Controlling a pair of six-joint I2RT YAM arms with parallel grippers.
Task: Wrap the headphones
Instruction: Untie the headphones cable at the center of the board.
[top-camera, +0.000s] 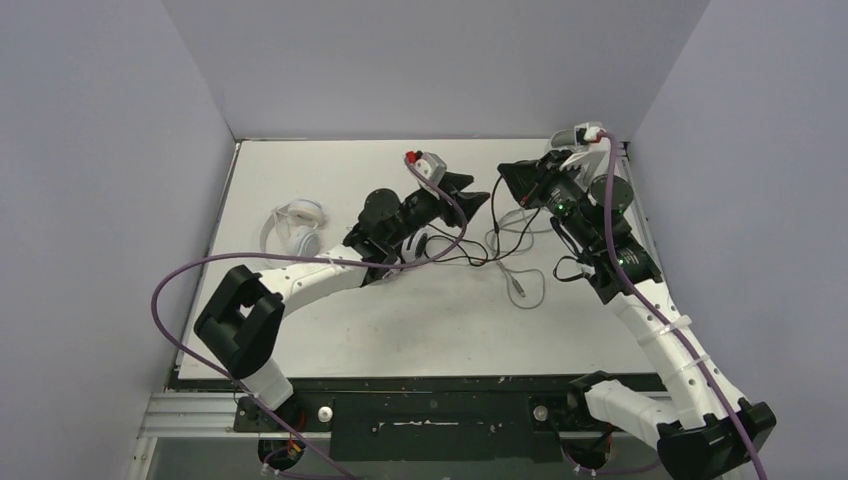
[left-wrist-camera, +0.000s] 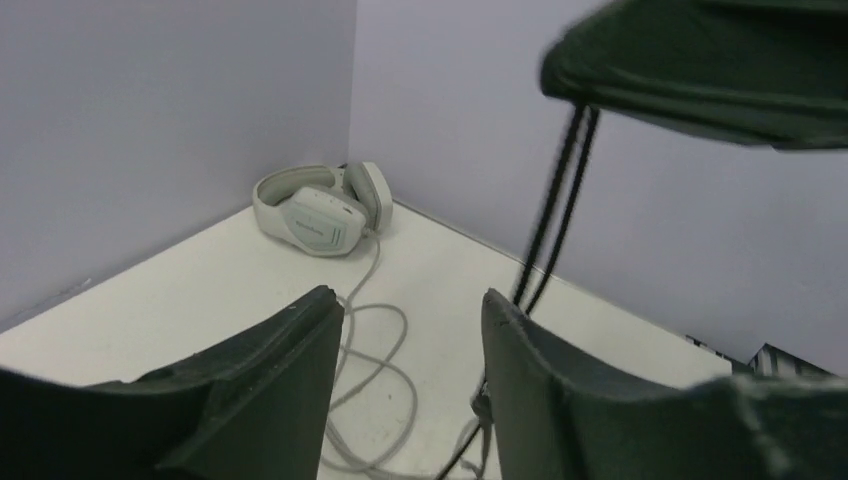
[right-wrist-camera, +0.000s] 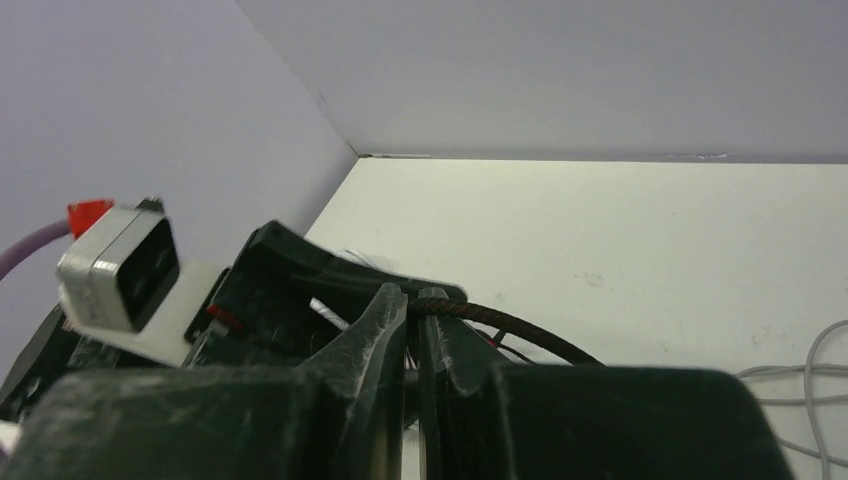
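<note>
The black cable (top-camera: 480, 262) is held up off the table. Next, my right gripper comes down, fingers tilting downward, toward the grey cable's loops and releases the black cable.
The small white headphones (top-camera: 296, 226) lie at the left of the table. The black-and-white headset (top-camera: 415, 246) shows only partly beneath my left arm. Its black cable (top-camera: 480, 262) runs right along the table and rises to my right gripper (top-camera: 505, 177), which is shut on it; the right wrist view shows the braided cable (right-wrist-camera: 520, 328) pinched at the tips of the right gripper (right-wrist-camera: 415, 300). My left gripper (top-camera: 475, 190) hovers just left of it, open and empty. In the left wrist view the black cable (left-wrist-camera: 558, 215) hangs just beyond the right finger of the left gripper (left-wrist-camera: 410, 310).
A light grey over-ear pair (left-wrist-camera: 318, 208) sits in the back right corner (top-camera: 575, 140). Its long grey cable (left-wrist-camera: 375, 345) loops over the table's middle (top-camera: 520, 282). Walls close in on the left, back and right.
</note>
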